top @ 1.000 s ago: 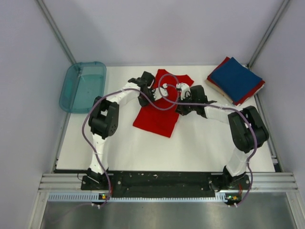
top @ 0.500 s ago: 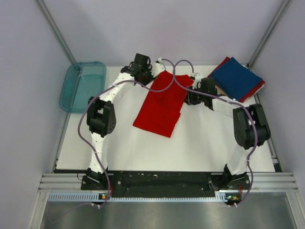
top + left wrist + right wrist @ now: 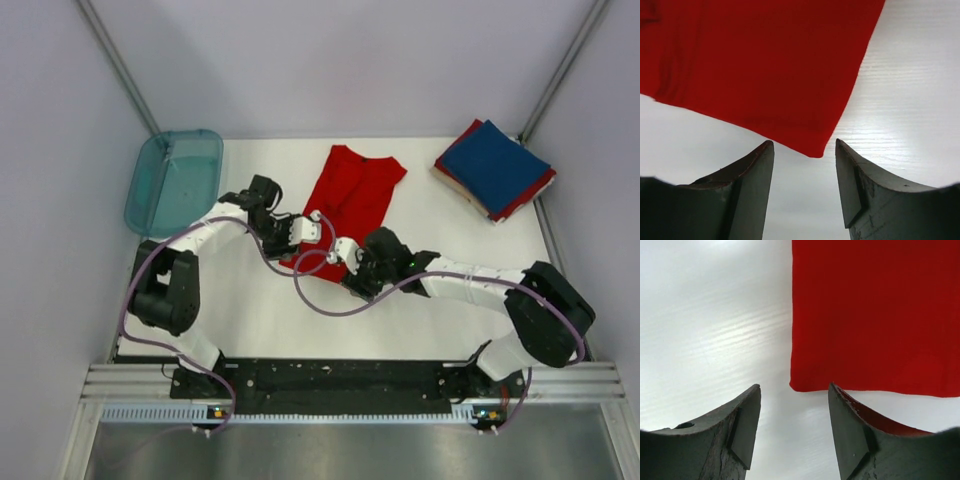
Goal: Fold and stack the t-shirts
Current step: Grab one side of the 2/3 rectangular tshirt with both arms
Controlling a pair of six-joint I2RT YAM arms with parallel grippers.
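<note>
My left gripper needs to go down next onto the red t-shirt's near corner (image 3: 284, 264) (image 3: 813, 150) on the tray side and close, because that corner lies just below the open fingers.
A bright red t-shirt (image 3: 356, 188) lies folded into a long strip in the middle of the white table (image 3: 260, 320). My left gripper (image 3: 297, 243) and right gripper (image 3: 350, 268) both sit low at its near hem. In the left wrist view the left gripper (image 3: 804, 147) stands open, and a corner of the red t-shirt (image 3: 765, 65) lies flat just ahead of the fingertips. The right gripper (image 3: 795, 390) is open too, with another corner of the red t-shirt (image 3: 870, 315) just beyond its tips. Neither holds cloth. A folded navy t-shirt (image 3: 495, 165) tops a stack at the back right, with red cloth (image 3: 530, 196) under it.
A translucent teal tray (image 3: 175, 180) stands at the back left corner of the table. Grey walls close in the left, right and far sides. Purple cables loop over both arms near the shirt's near end.
Both arms swung back from the shirt's far end to its near hem. Both grippers went from shut to open.
</note>
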